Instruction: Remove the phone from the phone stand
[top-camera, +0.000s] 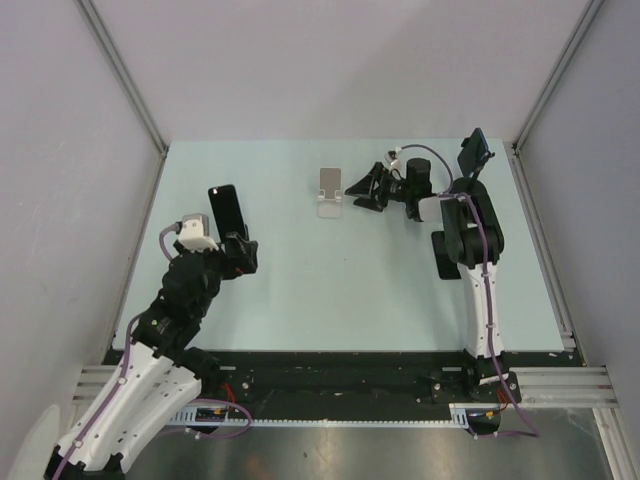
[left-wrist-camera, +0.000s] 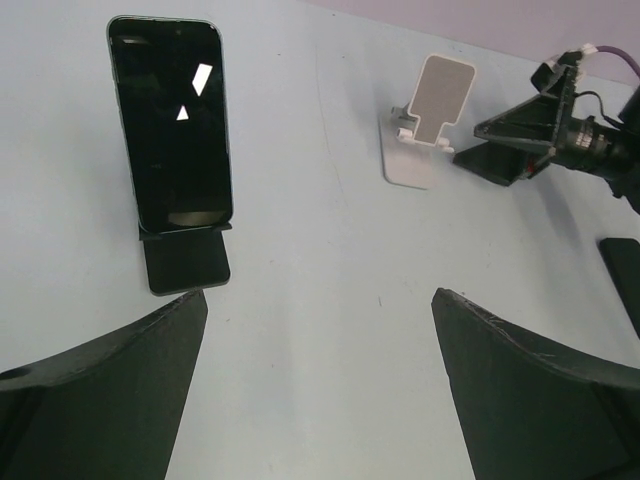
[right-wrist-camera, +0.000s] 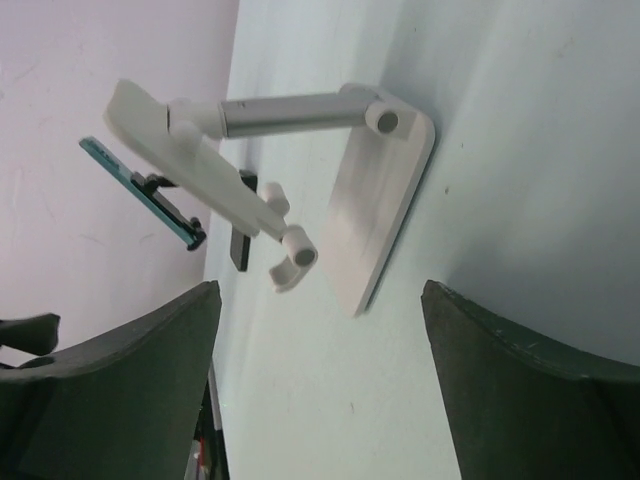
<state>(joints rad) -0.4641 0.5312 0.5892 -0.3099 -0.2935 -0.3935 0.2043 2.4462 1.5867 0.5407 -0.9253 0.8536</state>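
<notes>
My left gripper needs to move outward over the phone's top end and tilt its fingers downward first, so it can go down around the side edges of the phone's top end (top-camera: 223, 196) (left-wrist-camera: 166, 48).
A black phone (top-camera: 222, 206) stands upright in a black phone stand (left-wrist-camera: 185, 262) at the table's left; in the left wrist view the phone (left-wrist-camera: 170, 135) is ahead and to the left. My left gripper (top-camera: 240, 256) is open and empty just near of it, with fingers (left-wrist-camera: 100, 400) spread over bare table. A white phone stand (top-camera: 330, 190) with no phone stands mid-table. My right gripper (top-camera: 365, 188) is open and empty, right beside that white stand (right-wrist-camera: 380, 200). In the right wrist view the phone (right-wrist-camera: 140, 205) shows edge-on behind the white stand.
A second dark phone (top-camera: 474, 152) stands propped at the back right corner behind the right arm. A dark flat object (left-wrist-camera: 622, 280) lies at the right edge of the left wrist view. Grey walls enclose the table on three sides.
</notes>
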